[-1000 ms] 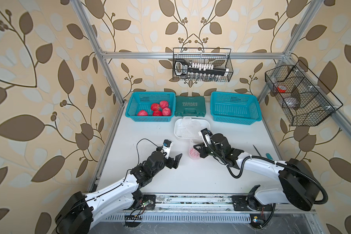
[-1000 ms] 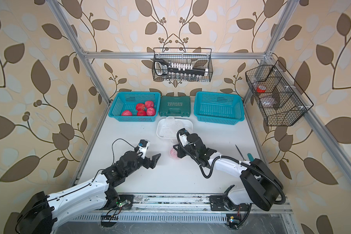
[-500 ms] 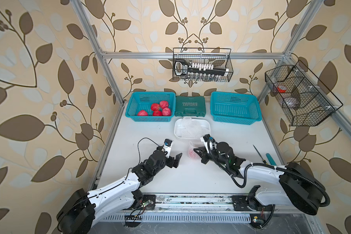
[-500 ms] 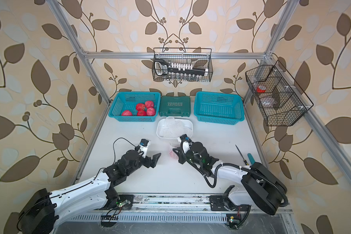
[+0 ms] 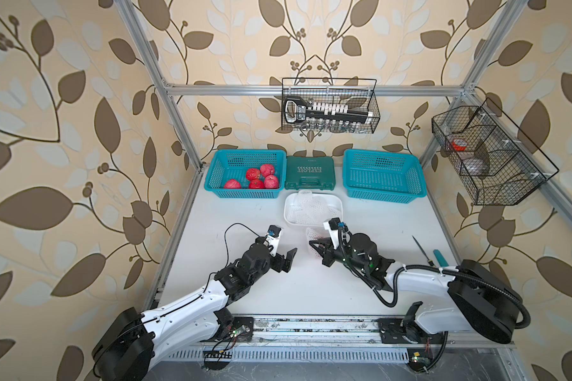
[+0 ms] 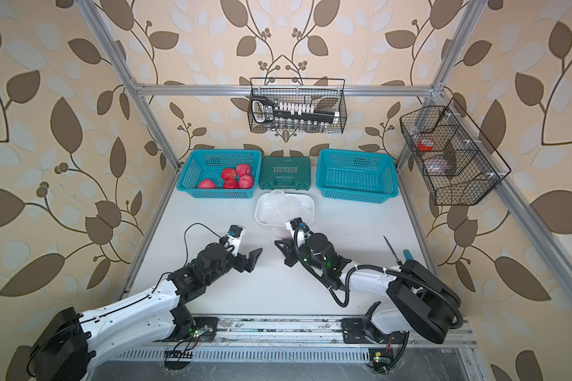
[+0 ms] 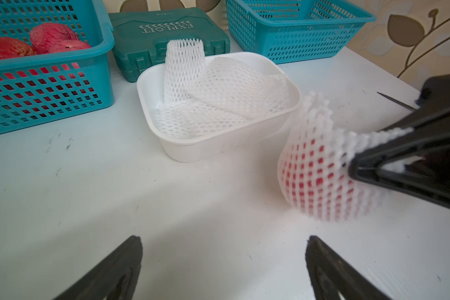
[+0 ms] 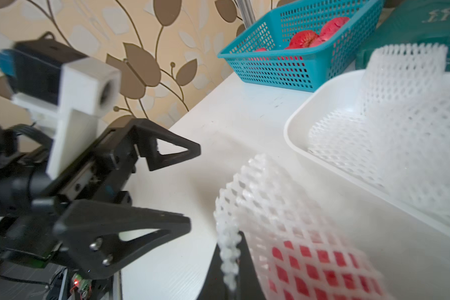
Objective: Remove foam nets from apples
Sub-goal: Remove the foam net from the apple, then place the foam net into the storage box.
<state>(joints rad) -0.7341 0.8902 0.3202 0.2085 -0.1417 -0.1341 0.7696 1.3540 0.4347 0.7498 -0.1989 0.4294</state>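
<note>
The net in my right gripper comes up off the apple next. It then goes outward and down into the white tub (image 5: 289,216) (image 8: 385,145) and is released, since loose nets lie there.
One apple (image 7: 315,179) still in its white foam net (image 7: 320,122) is in front of the white tub (image 5: 289,216), low over the table; both are blurred. My right gripper (image 8: 230,249) is shut on a bunched edge of that foam net (image 8: 270,197). In both top views it (image 5: 311,244) (image 6: 276,244) is right beside the netted apple (image 5: 312,233). My left gripper (image 7: 224,241) (image 5: 288,260) stands open and empty a short way to the left of it. Several bare apples (image 5: 256,178) lie in the left teal basket (image 5: 212,184). Loose foam nets (image 7: 218,88) fill the tub.
A green tool case (image 5: 310,171) and an empty teal basket (image 5: 382,174) stand along the back. A thin blade (image 5: 421,247) and a teal-handled tool (image 5: 440,258) lie on the table at the right. Wire baskets (image 5: 331,105) hang on the walls.
My right arm has risen a little and drawn toward the front, still gripping the net of the apple, and its gripper now points left. The left gripper has hardly moved.
</note>
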